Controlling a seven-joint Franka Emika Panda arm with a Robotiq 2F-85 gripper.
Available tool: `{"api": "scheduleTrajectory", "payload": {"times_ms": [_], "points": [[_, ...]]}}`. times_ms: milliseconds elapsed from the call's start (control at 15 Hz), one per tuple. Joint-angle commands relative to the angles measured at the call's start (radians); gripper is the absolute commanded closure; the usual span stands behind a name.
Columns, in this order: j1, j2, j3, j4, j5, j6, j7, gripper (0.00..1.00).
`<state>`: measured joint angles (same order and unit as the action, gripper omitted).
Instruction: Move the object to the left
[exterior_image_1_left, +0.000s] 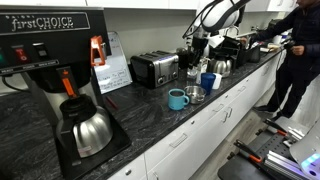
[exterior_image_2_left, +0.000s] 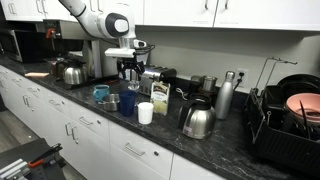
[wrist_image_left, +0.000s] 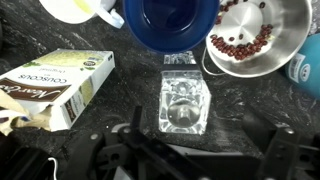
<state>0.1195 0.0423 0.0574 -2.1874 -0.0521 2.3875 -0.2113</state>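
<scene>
The upright clear bottle below is narrower than the spread of my open fingers, so I will lower my gripper until they straddle the bottle's sides and close there.
The clear bottle (wrist_image_left: 185, 102) stands upright on the dark stone counter, in the middle of the wrist view. My gripper (wrist_image_left: 205, 150) is open and empty, directly above it. Its two dark fingers show at the bottom of the wrist view, spread wider than the bottle and apart from it. In both exterior views the gripper (exterior_image_1_left: 197, 60) (exterior_image_2_left: 132, 68) hangs over the group of cups on the counter. The bottle is too small to make out there.
Close around the bottle are a blue cup (wrist_image_left: 170, 22) (exterior_image_2_left: 127, 102), a steel bowl of red beans (wrist_image_left: 255, 35), a couscous box (wrist_image_left: 55, 88) (exterior_image_2_left: 159, 98) and a teal mug (exterior_image_1_left: 177, 98) (exterior_image_2_left: 101, 93). A white cup (exterior_image_2_left: 145, 113), kettles, a toaster (exterior_image_1_left: 153, 68) and a coffee maker (exterior_image_1_left: 60, 60) are also there.
</scene>
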Motion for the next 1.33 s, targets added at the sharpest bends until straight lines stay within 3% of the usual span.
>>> {"api": "scheduleTrajectory", "payload": {"times_ms": [0, 400, 533, 933, 1267], "points": [[-0.008, 0.075, 0.012, 0.051, -0.069, 0.022, 0.035, 0.00], [-0.003, 0.164, 0.011, 0.096, -0.126, 0.007, 0.075, 0.00], [-0.005, 0.179, 0.017, 0.106, -0.109, 0.006, 0.063, 0.27], [-0.006, 0.186, 0.021, 0.128, -0.113, -0.002, 0.054, 0.69], [-0.010, 0.180, 0.024, 0.138, -0.100, -0.006, 0.044, 0.74]]}}
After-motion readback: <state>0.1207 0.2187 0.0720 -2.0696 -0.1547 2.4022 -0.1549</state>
